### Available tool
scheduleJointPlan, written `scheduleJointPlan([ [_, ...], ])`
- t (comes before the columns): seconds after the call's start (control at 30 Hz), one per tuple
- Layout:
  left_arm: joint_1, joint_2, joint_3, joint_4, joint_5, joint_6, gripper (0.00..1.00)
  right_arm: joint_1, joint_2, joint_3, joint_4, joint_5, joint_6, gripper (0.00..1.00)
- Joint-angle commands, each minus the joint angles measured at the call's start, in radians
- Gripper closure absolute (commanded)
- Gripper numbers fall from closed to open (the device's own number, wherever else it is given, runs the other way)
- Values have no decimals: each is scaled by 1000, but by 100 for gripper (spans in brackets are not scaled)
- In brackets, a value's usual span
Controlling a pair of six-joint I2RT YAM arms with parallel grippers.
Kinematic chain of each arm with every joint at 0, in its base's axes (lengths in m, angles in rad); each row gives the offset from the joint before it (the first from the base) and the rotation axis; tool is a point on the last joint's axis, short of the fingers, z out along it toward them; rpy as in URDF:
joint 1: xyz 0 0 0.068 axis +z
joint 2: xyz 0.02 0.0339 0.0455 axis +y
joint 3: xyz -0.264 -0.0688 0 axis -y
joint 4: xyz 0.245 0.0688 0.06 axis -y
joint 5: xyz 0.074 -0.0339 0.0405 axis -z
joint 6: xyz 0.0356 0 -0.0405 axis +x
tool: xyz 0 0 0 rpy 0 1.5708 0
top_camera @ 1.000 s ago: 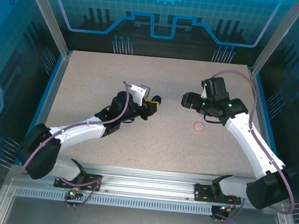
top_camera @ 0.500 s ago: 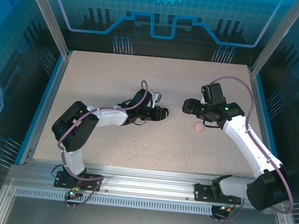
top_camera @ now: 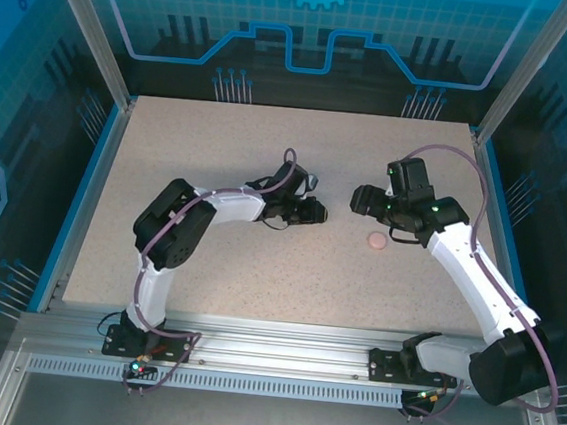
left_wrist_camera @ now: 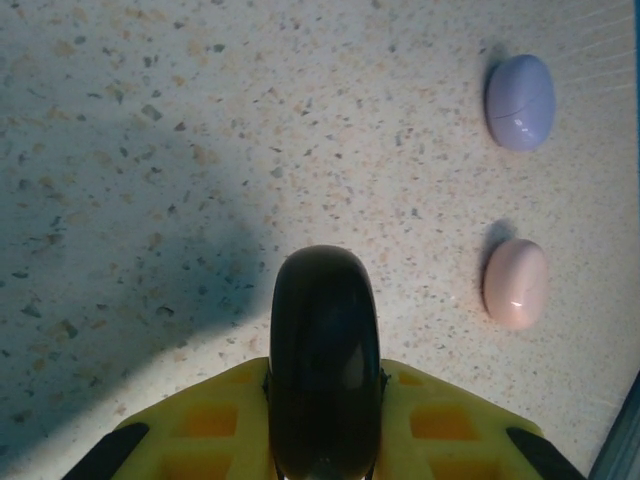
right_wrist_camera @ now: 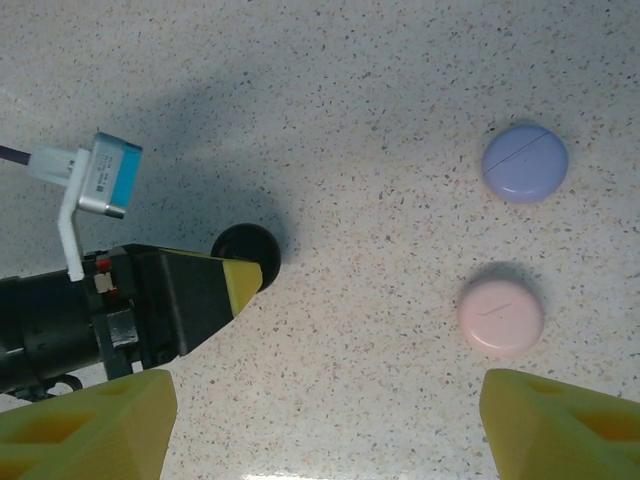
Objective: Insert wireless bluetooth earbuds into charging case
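My left gripper holds the black charging case (left_wrist_camera: 323, 350) and will next lower it onto the bare tabletop close below. It will let go of the case there, clear of the pink and lilac cases.
My left gripper (top_camera: 312, 212) is shut on a round black charging case (left_wrist_camera: 323, 350), gripped edge-on between its yellow fingers (left_wrist_camera: 210, 420) low over the table. That black case (right_wrist_camera: 246, 255) also shows in the right wrist view, at the left gripper's tip. A closed lilac case (left_wrist_camera: 520, 100) and a closed pale pink case (left_wrist_camera: 515, 283) lie on the table to its right. My right gripper (top_camera: 363, 201) hovers open above the bare table, with the pink case (right_wrist_camera: 500, 315) and the lilac case (right_wrist_camera: 525, 162) ahead on its right. No earbuds are visible; all the cases look closed.
The speckled table (top_camera: 220, 146) is walled by blue panels and aluminium posts (top_camera: 90, 33). A white-and-blue connector with a cable (right_wrist_camera: 100, 178) rides on the left wrist. From above, the pink case (top_camera: 376, 242) lies just below the right gripper.
The left arm folded its elbow in and carried the black case right and slightly nearer, toward the right gripper. The right gripper shifted a little right and nearer.
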Motion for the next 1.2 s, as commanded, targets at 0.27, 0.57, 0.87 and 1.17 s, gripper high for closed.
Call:
scheduleJointPlan([
  [0.27, 35, 40, 52, -132, 6, 23, 83, -18, -17, 18, -6, 20, -23, 19],
  [0.57, 79, -34, 9, -173, -31, 76, 53, -19, -26, 39, -21, 25, -27, 19],
  [0.87, 156, -201, -62, -223, -83, 157, 28, -25, -47, 56, -44, 47, -39, 9],
  [1.17, 207, -483, -119, -315, -187, 294, 22, -34, -65, 71, -64, 130, -73, 0],
])
